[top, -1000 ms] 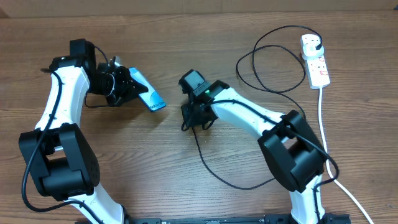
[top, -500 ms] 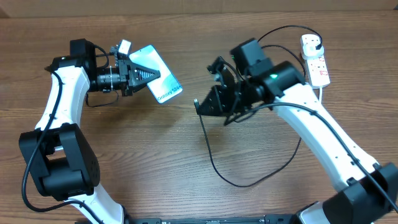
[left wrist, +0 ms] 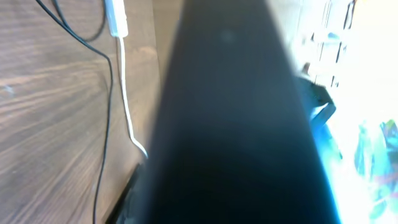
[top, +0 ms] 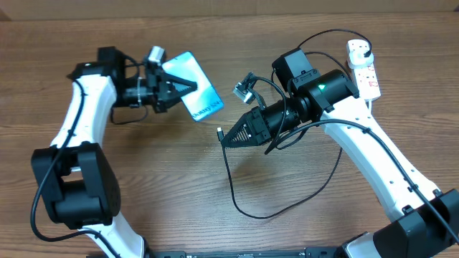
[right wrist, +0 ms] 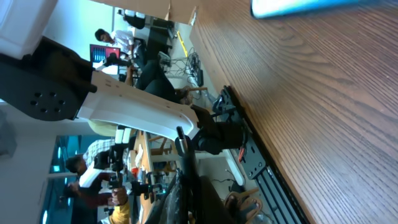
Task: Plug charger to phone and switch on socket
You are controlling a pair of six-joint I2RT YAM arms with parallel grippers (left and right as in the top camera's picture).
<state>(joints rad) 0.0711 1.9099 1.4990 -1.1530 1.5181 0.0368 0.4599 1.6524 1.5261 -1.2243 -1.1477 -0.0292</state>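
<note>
The charger sticks out crosswise from my fingers, so my right gripper will let it drop to the wood (top: 223, 141) next, and then should come down over it and open.
The phone (top: 197, 94), its cyan screen facing up, is held off the table with my left gripper (top: 178, 89) shut on its left end. In the left wrist view the phone's dark body (left wrist: 236, 124) is a blur that fills the middle and hides the fingers. My right gripper (top: 228, 139) points left at the phone and is shut on the charger (top: 231, 188) just behind its small connector tip (top: 219, 132). The tip hangs a short way below and right of the phone, apart from it. The cable loops down over the table and back up to the white socket (top: 364, 68) at the far right.
The socket's thick white cord (top: 373, 143) runs down the right side of the table. In the right wrist view the phone's cyan edge (right wrist: 311, 6) shows at the top, beyond the wooden table (right wrist: 323, 112). In the left wrist view, the socket (left wrist: 115, 17) and cord (left wrist: 124, 93) lie far off.
My left gripper has lifted the phone up and to the right. My right arm has swung right and turned, and the held connector tip now points to the back.
</note>
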